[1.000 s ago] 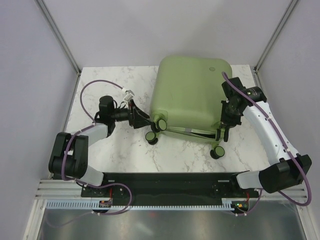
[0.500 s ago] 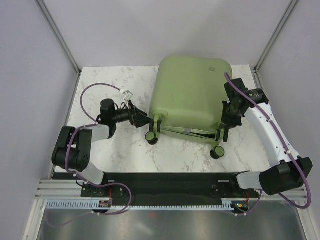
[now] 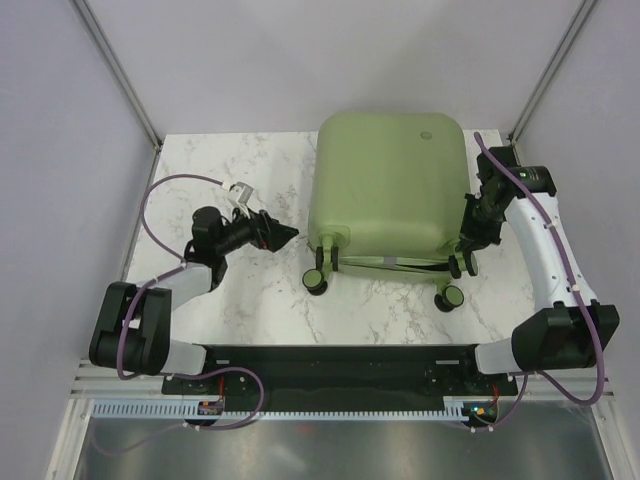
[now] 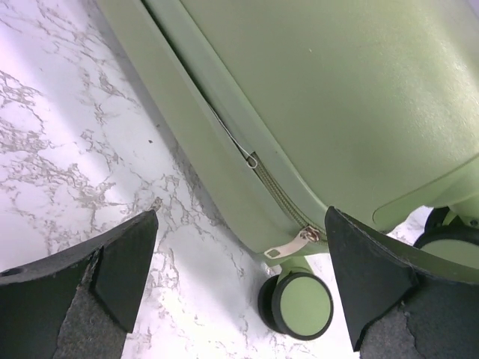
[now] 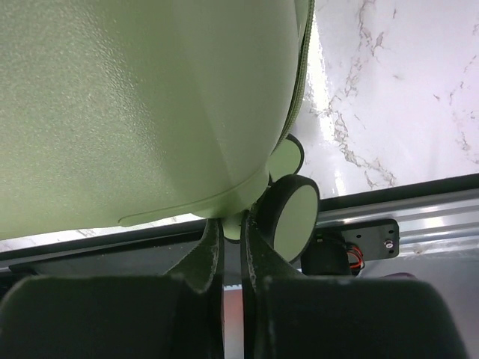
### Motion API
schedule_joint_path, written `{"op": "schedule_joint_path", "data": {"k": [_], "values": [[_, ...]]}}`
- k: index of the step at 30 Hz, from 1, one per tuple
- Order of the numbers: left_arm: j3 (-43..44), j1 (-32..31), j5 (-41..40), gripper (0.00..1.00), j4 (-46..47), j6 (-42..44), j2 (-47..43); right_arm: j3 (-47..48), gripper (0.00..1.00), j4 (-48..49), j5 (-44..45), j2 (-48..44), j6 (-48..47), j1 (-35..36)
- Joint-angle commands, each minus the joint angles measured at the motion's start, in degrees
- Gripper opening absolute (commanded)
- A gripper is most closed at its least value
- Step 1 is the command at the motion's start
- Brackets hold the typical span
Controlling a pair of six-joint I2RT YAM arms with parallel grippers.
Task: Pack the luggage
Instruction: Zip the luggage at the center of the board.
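My left gripper lowers toward the suitcase's near corner and slightly back next, to bring its open fingers around the metal zipper pull (image 4: pixel 290 246).
The luggage (image 3: pixel 385 180) is a pale sage-green hard-shell suitcase lying shut on the marble table, wheels toward me. My left gripper (image 3: pixel 285 236) hovers open just left of its near-left corner, touching nothing. In the left wrist view the wide jaws (image 4: pixel 239 224) frame the shell (image 4: pixel 337 90), a zipper pull (image 4: pixel 288 247) and a caster wheel (image 4: pixel 303 304). My right gripper (image 3: pixel 465 260) is at the near-right corner. In the right wrist view its fingers (image 5: pixel 233 224) pinch the green caster mount under the shell (image 5: pixel 135 97), beside a wheel (image 5: pixel 293 217).
The white marble table (image 3: pixel 230 300) ends at the black base rail (image 3: pixel 340 360) in front. Grey walls with metal corner posts (image 3: pixel 120 70) enclose the back and sides. A purple cable (image 3: pixel 160 200) loops over the left arm.
The luggage has slid and turned to the right together with my right gripper. My left gripper has stayed open and drawn back left, away from the near-left wheel.
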Motion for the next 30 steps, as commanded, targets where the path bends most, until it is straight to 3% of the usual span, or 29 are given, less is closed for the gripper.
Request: {"op": "schedule_joint_path", "data": {"k": [1,8,18,23,30], "values": [[-2.3,-0.7,-1.2,1.0,4.7,5.5,-3.3,1.0,0.0,6.7,9.3,3.3,-0.4,-1.8],[-4.7,-5.2,4.2,1.0,6.5,11.9,0.5,4.1,0.0,6.6,5.5,5.6,-0.4,-1.9],[-1.9,-10.3,11.7,0.89,15.7,7.1,13.0,3.1,0.0,7.3,2.9,5.6,-0.6,-1.8],[-2.2,-10.8,9.8,0.83,19.0,7.2,14.1,1.9,0.0,7.1,2.3,4.9,-1.0,-1.8],[-4.2,-10.8,4.4,0.86,13.0,13.4,7.7,0.8,0.0,7.5,1.0,4.0,-1.1,-1.8]]}}
